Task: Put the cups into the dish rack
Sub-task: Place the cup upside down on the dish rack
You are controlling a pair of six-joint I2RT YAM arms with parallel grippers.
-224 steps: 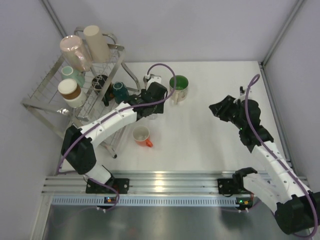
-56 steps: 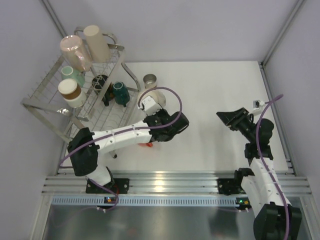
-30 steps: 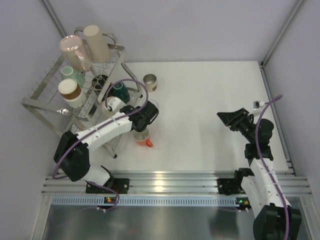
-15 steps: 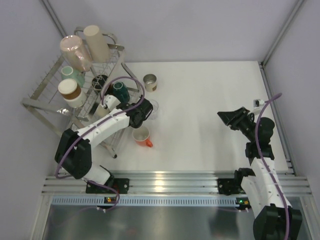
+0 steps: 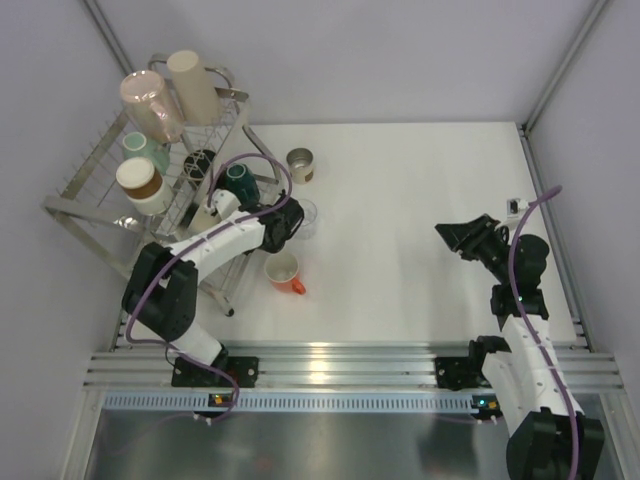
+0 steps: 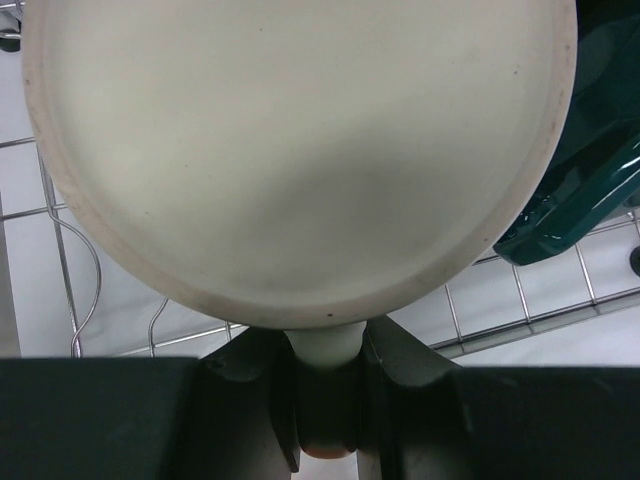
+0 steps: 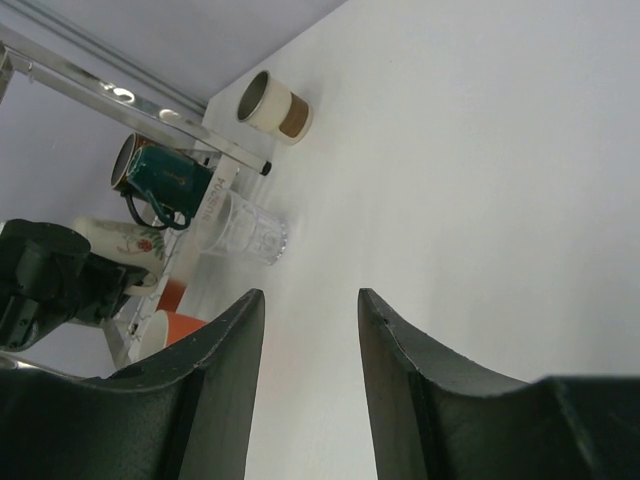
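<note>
The left gripper lowers the white mug (image 6: 300, 150) next onto the bare wires of the rack's lower level, clear of the dark teal mug. Then it frees the white mug's handle.
My left gripper (image 5: 232, 222) is shut on the handle (image 6: 325, 352) of a white mug (image 6: 300, 150) and holds it over the lower tier of the wire dish rack (image 5: 95, 168). The mug's cream base fills the left wrist view, right beside a dark teal mug (image 6: 590, 150). The rack holds pink (image 5: 150, 105), beige (image 5: 192, 85), teal (image 5: 145, 150) and brown-banded (image 5: 138, 185) cups. On the table stand a clear glass (image 5: 305, 212), a steel cup (image 5: 300, 163) and an orange-handled cup (image 5: 283, 270). My right gripper (image 5: 462, 237) is open and empty, raised at the right.
The right wrist view shows the steel cup (image 7: 272, 108), glass (image 7: 245, 232), dark teal mug (image 7: 165, 178), orange-handled cup (image 7: 165, 330) and the rack's frame bar (image 7: 100, 75). Grey walls close in the table's back and sides. A metal rail runs along the near edge (image 5: 330, 360).
My left arm has carried the white mug leftward from the table's middle to the rack's lower tier. The right arm has stayed still over the last second.
</note>
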